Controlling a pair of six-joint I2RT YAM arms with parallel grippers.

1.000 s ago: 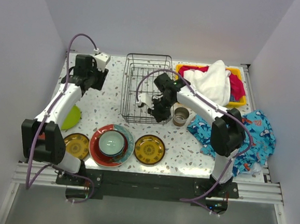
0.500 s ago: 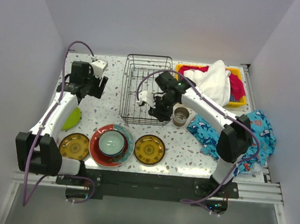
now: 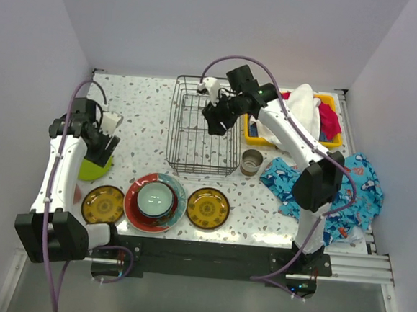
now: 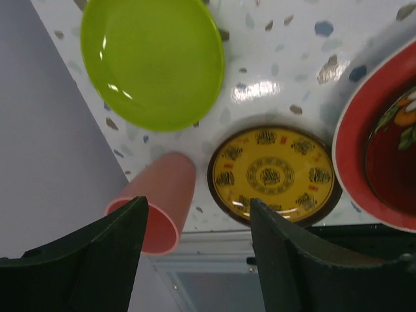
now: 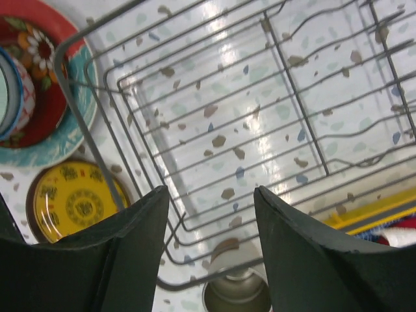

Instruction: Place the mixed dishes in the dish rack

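The pink cup stands below my left gripper and back, with its opening facing up, so I should next lower my left gripper back onto the pink cup's rim by the amber plate (image 3: 79, 197) (image 4: 175, 225).
The dish rack (image 3: 203, 137) stands mid-table, only bare wire (image 5: 84, 130) showing in it. My right gripper (image 3: 215, 120) (image 5: 211, 192) hangs open and empty over its far half. A metallic cup (image 3: 251, 161) (image 5: 237, 292) stands just right of the rack. My left gripper (image 3: 102, 144) (image 4: 198, 201) is open and empty above the lime-green plate (image 3: 92, 167) (image 4: 153, 62). Below it are a pink cup (image 4: 159, 208) standing upright and an amber plate (image 3: 103, 203) (image 4: 273, 175). The red teal-rimmed plate (image 3: 135, 212) (image 5: 39, 130) carries a pale green bowl (image 3: 155, 199). A second amber plate (image 3: 208, 207) (image 5: 75, 201) lies to its right.
A yellow bin (image 3: 325, 140) heaped with white and red cloths sits at the back right. The blue fish-print cloth (image 3: 336, 191) is spread at the right edge. Walls close the table on the left, back and right.
My right gripper has lifted out of the rack's near end, moved toward its far half and opened. My left arm has swung from beside the rack to the left front, over the lime-green plate.
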